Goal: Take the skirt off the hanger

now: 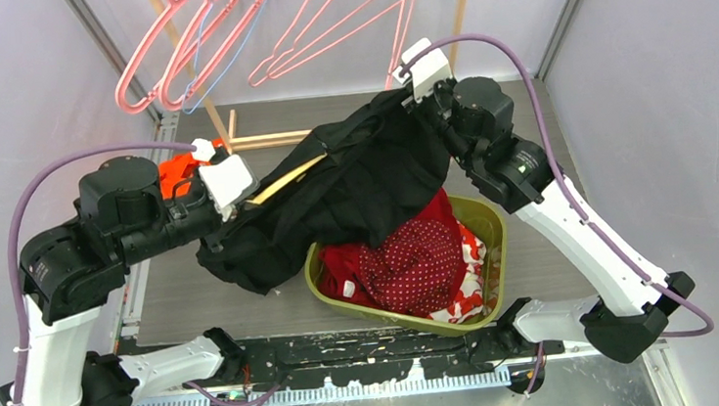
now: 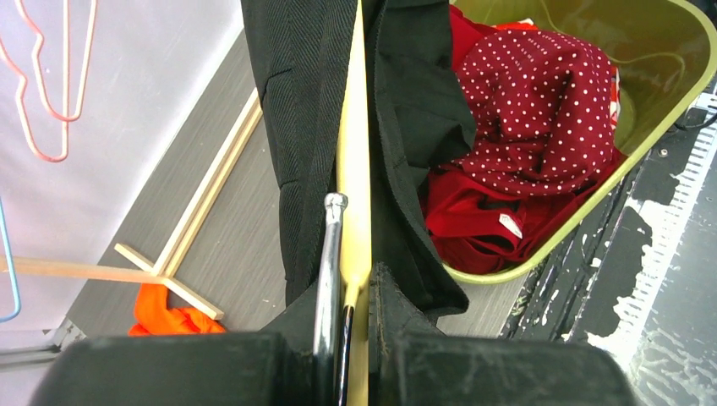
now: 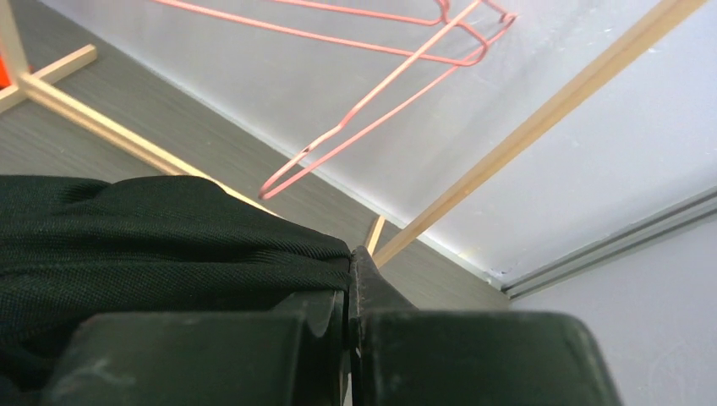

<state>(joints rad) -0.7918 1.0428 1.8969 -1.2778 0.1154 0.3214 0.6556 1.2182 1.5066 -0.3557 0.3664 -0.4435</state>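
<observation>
My right gripper should next swing the skirt's far edge (image 1: 394, 103) (image 3: 331, 259) to the left in the top view and let go of it, because my left gripper holds the hanger.
A black skirt (image 1: 354, 184) hangs stretched between my two grippers above the table, with its lower folds drooping toward the basket. Part of the pale yellow hanger (image 1: 287, 180) shows through the skirt's left end. My left gripper (image 1: 255, 194) is shut on that hanger. In the left wrist view the yellow bar (image 2: 355, 169) and its metal hook (image 2: 330, 254) run between the jaws, with the black skirt (image 2: 296, 110) draped on both sides. My right gripper (image 1: 417, 102) is shut on the skirt's far edge. The right wrist view shows the skirt (image 3: 135, 228) pinched at the gripper (image 3: 348, 272).
A green basket (image 1: 492, 215) holding red clothes, one of them a polka-dot garment (image 1: 420, 266), sits under the skirt. Pink wire hangers (image 1: 194, 41) hang on a wooden rack (image 1: 271, 138) at the back. An orange cloth (image 1: 174, 172) lies behind my left arm.
</observation>
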